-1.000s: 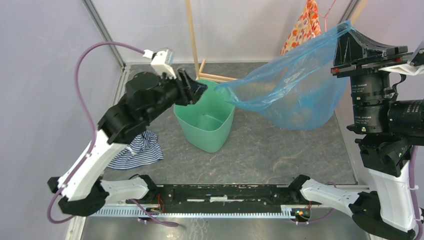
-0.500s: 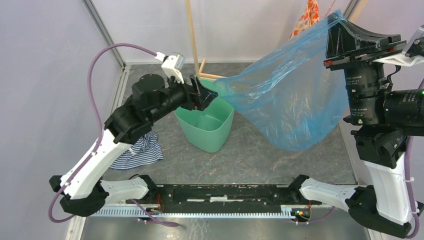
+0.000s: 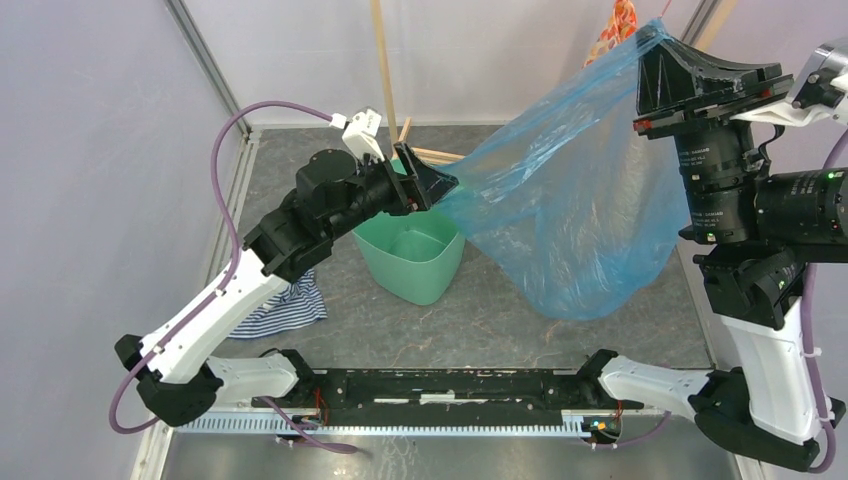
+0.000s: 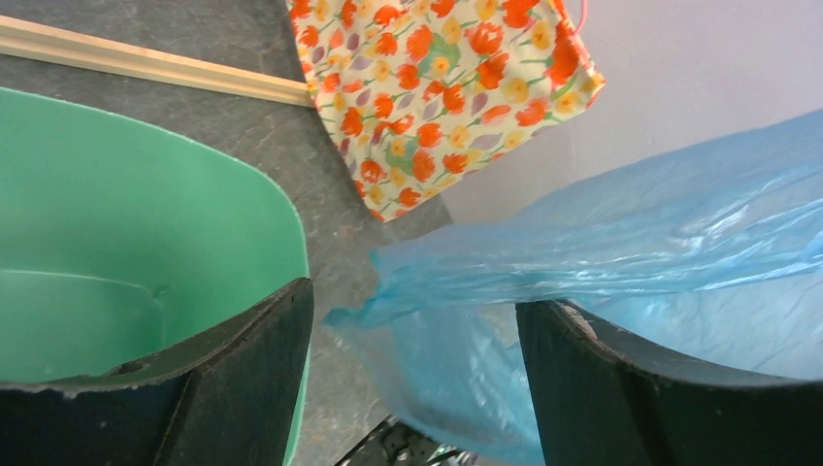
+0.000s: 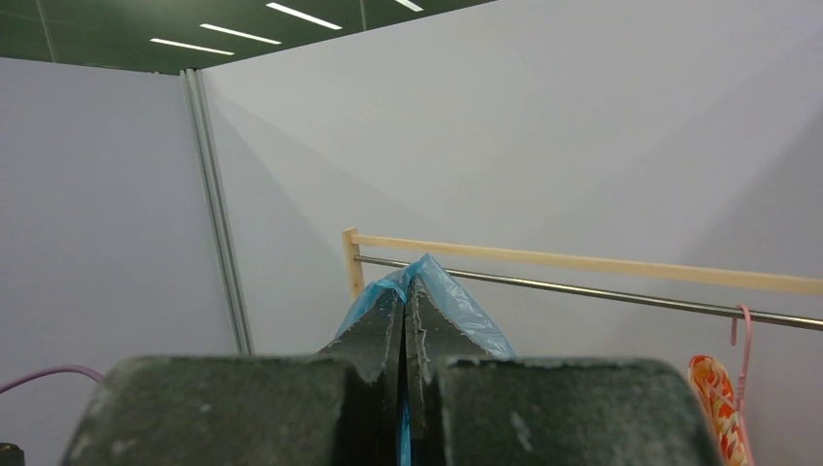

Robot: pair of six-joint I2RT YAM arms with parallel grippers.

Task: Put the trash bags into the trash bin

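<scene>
I should keep my left gripper above the bin's far rim next and close its spread fingers on the bag's loose corner (image 3: 455, 197) (image 4: 396, 296), since the film already reaches between them.
The light-blue trash bag (image 3: 580, 210) hangs in the air from my right gripper (image 3: 650, 35), which is raised high at the back right and shut on the bag's top edge. The right wrist view shows blue film (image 5: 456, 301) wrapped over the closed fingertips of that gripper (image 5: 405, 286). The mint-green trash bin (image 3: 410, 265) stands upright on the table. My left gripper (image 3: 440, 187) hovers over the bin's far rim, open. In the left wrist view the bag's loose corner (image 4: 631, 243) lies between and beyond its spread fingers (image 4: 415, 301), not pinched, with the bin (image 4: 146, 243) at the left.
A blue-and-white striped cloth (image 3: 285, 300) lies on the table left of the bin, partly under my left arm. An orange floral fabric (image 3: 618, 20) hangs from a wooden rack (image 3: 385, 70) at the back, its foot rail (image 4: 146, 63) behind the bin. Walls enclose the table.
My left gripper opened wide and reached right toward the bag's corner. My right gripper moved left with the bag, which now hangs lower and longer.
</scene>
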